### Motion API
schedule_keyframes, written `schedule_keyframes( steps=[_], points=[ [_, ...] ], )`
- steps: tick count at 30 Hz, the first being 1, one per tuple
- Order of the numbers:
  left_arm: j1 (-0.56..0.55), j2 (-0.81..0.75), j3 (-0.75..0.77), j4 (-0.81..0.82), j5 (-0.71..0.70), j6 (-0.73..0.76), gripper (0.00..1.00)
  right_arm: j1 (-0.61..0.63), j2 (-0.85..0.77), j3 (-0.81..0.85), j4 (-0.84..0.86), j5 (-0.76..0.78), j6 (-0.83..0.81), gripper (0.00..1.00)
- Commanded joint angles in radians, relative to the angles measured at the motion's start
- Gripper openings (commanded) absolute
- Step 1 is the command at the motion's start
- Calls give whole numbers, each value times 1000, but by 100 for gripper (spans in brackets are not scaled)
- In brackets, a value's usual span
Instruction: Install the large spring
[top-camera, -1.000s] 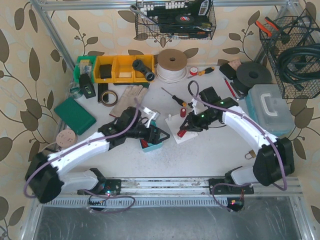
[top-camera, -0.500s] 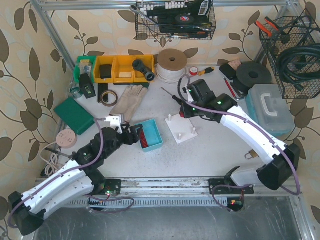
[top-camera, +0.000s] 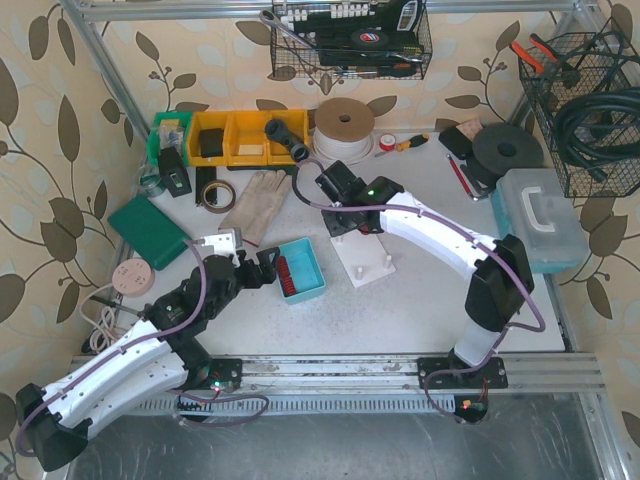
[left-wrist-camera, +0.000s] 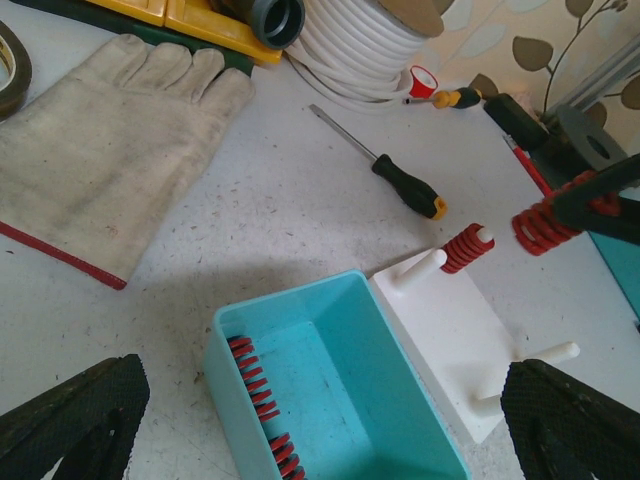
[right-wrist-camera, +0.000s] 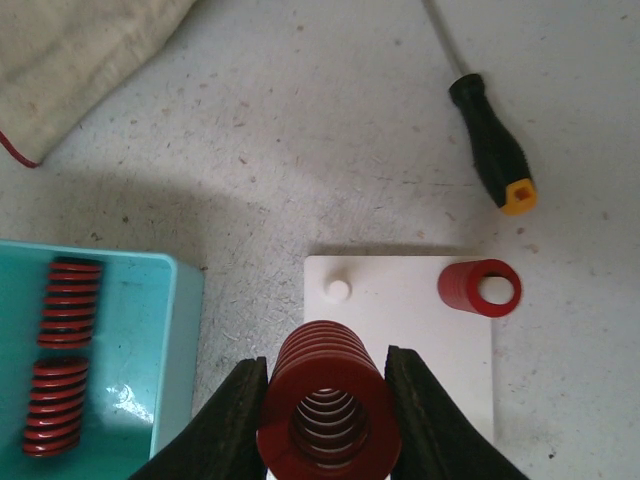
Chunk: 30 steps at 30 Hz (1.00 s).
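Observation:
I should lower my right gripper over the bare peg (right-wrist-camera: 338, 289) at the board's far edge and let go of the large spring there, because the peg's neighbour already has one.
My right gripper (right-wrist-camera: 328, 400) is shut on a large red spring (right-wrist-camera: 328, 415), held end-on above the far-left part of the white peg board (right-wrist-camera: 420, 345). A bare white peg (right-wrist-camera: 338, 289) stands just beyond the spring. Another red spring (right-wrist-camera: 480, 287) sits on the far-right peg. In the left wrist view the held spring (left-wrist-camera: 545, 225) hangs right of the spring on its peg (left-wrist-camera: 466, 248). My left gripper (left-wrist-camera: 320, 375) is open and empty over the teal bin (left-wrist-camera: 400, 370), which holds red springs (left-wrist-camera: 258, 385). In the top view the right gripper (top-camera: 345, 218) is over the board's (top-camera: 365, 268) far end.
A black-handled screwdriver (right-wrist-camera: 492, 158) lies beyond the board. A beige glove (left-wrist-camera: 90, 150) lies to the left. Yellow bins (top-camera: 235, 137) and a white cord reel (top-camera: 343, 130) stand at the back. A grey toolbox (top-camera: 540, 215) is at the right.
My right arm has shifted a little to the left and back and now holds the spring over the board's far-left end. My left arm pulled back from the bin a second ago and has since stayed put.

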Motion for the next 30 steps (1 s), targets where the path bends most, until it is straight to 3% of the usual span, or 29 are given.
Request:
schedule_keyframes(
  steps=[1,30],
  points=[
    [-3,-20,21,27,35,40,98,2,33,39,20,35,11,0],
    [8,81,48,41,16,31,98,-38,83,-116,180,-5,-17,0]
  ],
)
